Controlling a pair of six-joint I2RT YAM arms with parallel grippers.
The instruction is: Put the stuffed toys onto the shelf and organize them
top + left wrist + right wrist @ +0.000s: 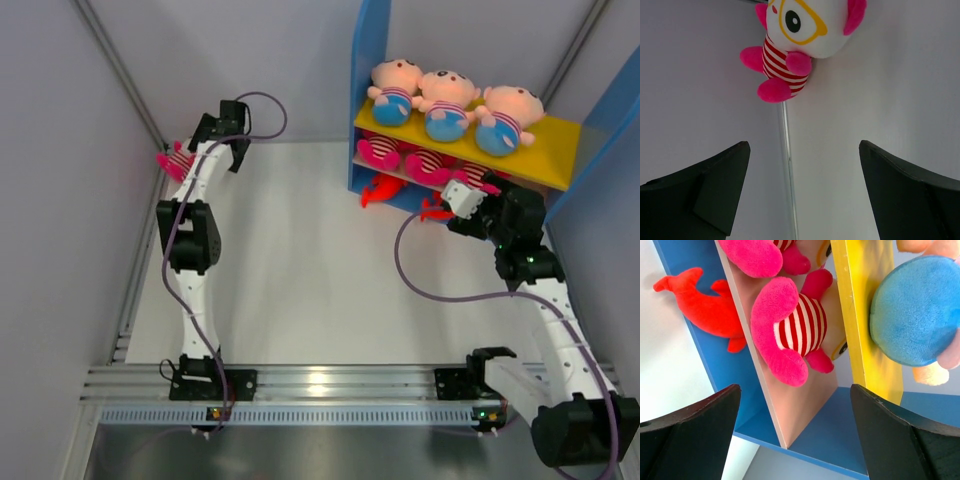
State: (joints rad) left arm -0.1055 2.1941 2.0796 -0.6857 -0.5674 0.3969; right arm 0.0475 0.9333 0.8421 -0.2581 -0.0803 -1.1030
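The pink limb beneath the yellow glasses is lower and farther away from the shelf, so my left gripper will go down and shift that way onto it.
The shelf (556,150) stands at the far right. Three peach dolls (447,100) lie on its yellow top board. Striped pink dolls (380,152) lie on the tan middle board, and red fish (383,188) lie on the blue base. My right gripper (465,197) is open and empty just in front of the shelf, and its wrist view shows a striped doll (795,330), a red fish (705,305) and blue pants (915,310). One striped doll (176,160) with yellow glasses (790,50) lies by the left wall. My left gripper (805,170) is open and empty, short of it.
Grey walls close in the left and far sides. A thin seam (787,170) runs between wall and table under the left gripper. The shelf's tall blue side panels (368,90) stand out on both sides. A metal rail (320,382) runs along the near edge.
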